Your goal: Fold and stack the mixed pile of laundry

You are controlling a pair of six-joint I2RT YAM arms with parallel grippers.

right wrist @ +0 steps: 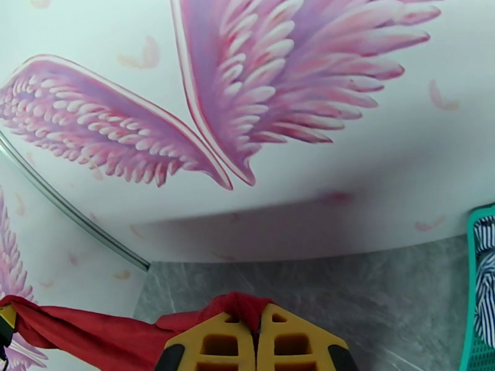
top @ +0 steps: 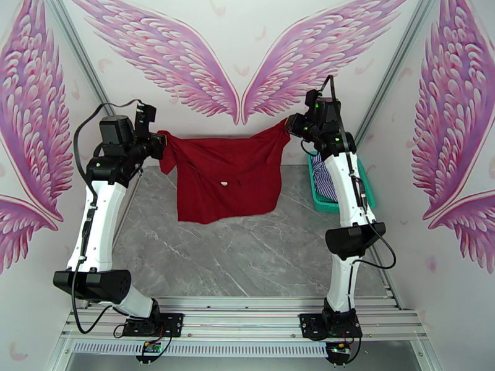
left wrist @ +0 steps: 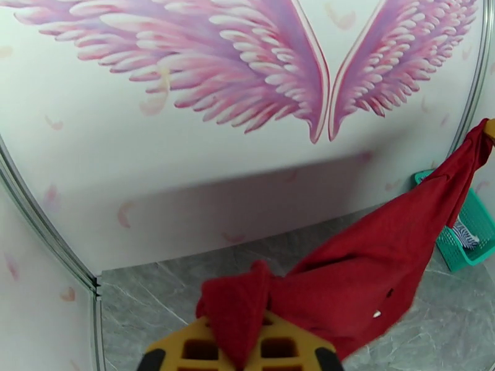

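Observation:
My right gripper will go down and back to release the T-shirt's shoulder on the marble table's bare near part, since that lies below it, toward the bar.
A dark red T-shirt (top: 226, 177) hangs spread in the air above the far half of the table, stretched between my two grippers. My left gripper (top: 162, 142) is shut on its left shoulder; in the left wrist view the red cloth (left wrist: 365, 267) bunches between the yellow fingers (left wrist: 185, 349) and runs off to the right. My right gripper (top: 289, 126) is shut on the right shoulder, with red fabric (right wrist: 238, 304) pinched between its yellow fingers (right wrist: 291, 341). The blue-and-white striped shirt (top: 323, 179) lies in the teal basket (top: 322, 202) at the right, partly behind the right arm.
The grey marble tabletop (top: 247, 255) lies below the hanging shirt. White walls painted with pink wings close in the back and both sides. A metal rail (top: 247, 316) with both arm bases runs along the near edge.

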